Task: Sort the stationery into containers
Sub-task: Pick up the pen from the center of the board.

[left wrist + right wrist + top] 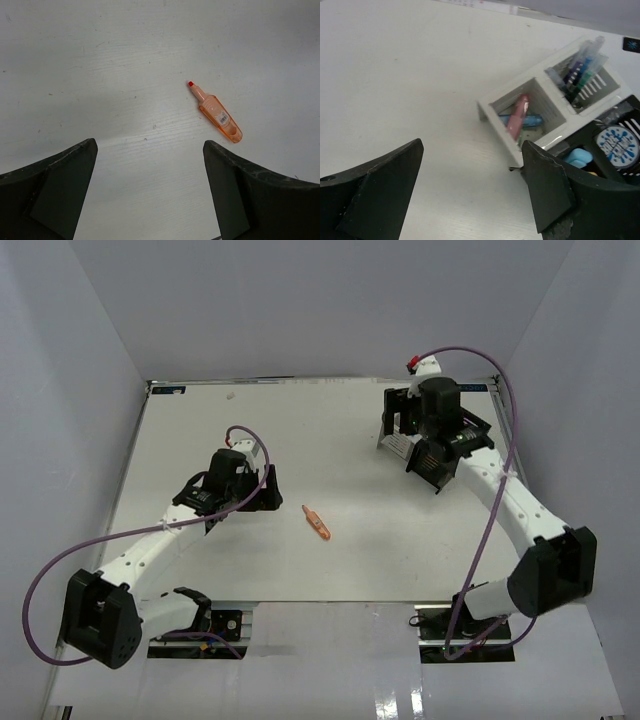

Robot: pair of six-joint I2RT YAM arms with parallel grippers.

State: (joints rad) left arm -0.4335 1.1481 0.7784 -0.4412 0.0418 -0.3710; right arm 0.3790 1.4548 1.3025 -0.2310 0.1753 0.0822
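Observation:
The orange marker's near, clear clip end [322,531] is outside both boxes, so my right gripper needs to move back from the boxes and down onto it next.
An orange marker [317,522] lies alone on the white table, mid-table; in the left wrist view it [216,112] lies ahead and to the right of my fingers. My left gripper [262,492] [150,145] is open and empty, left of the marker. My right gripper [402,420] [472,150] is open and empty, hovering over the boxes. The white box [492,107] holds a pink marker [519,116], a blue marker [532,120] and several pens [580,70]. The black box [600,127] holds a flat white disc with blue drops on it and a light blue marker [577,157].
The two boxes [440,468] stand side by side at the back right, largely under my right arm. Grey walls enclose the table on the left, back and right. The table's near edge runs along the arm bases.

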